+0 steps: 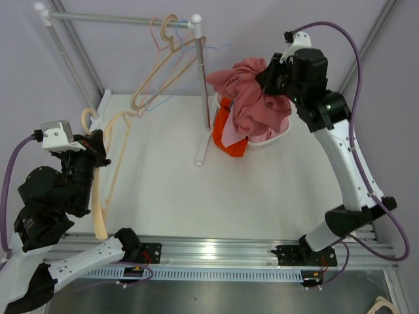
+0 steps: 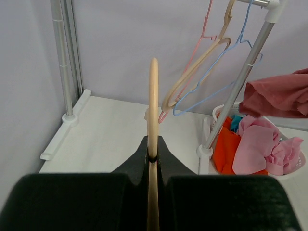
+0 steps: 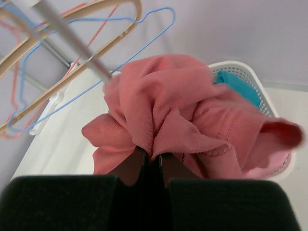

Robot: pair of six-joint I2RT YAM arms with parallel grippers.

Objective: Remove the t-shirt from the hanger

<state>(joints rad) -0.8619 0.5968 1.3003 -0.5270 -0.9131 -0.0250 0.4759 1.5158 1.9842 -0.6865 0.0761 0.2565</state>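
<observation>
I will lower my right gripper next and tip it downward, to put the bunched pink t-shirt onto the clothes inside (image 1: pixel 251 134) the white basket.
My left gripper (image 1: pixel 98 147) is shut on a bare beige hanger (image 1: pixel 108 163) and holds it over the left side of the table; in the left wrist view the hanger's edge (image 2: pixel 153 110) rises from between my jaws. My right gripper (image 1: pixel 270 77) is shut on a bunched pink t-shirt (image 1: pixel 252 98) held above the white basket (image 1: pixel 278 136). In the right wrist view the t-shirt (image 3: pixel 178 110) fills the space in front of my jaws, off the hanger. It also shows at the right of the left wrist view (image 2: pixel 279 98).
A clothes rail (image 1: pixel 118 19) with a post (image 1: pixel 201 91) carries a beige hanger (image 1: pixel 160 72), a pink one and a blue wire one (image 3: pixel 96 62). The basket holds orange (image 1: pixel 229 134), teal (image 3: pixel 238 86) and pink clothes.
</observation>
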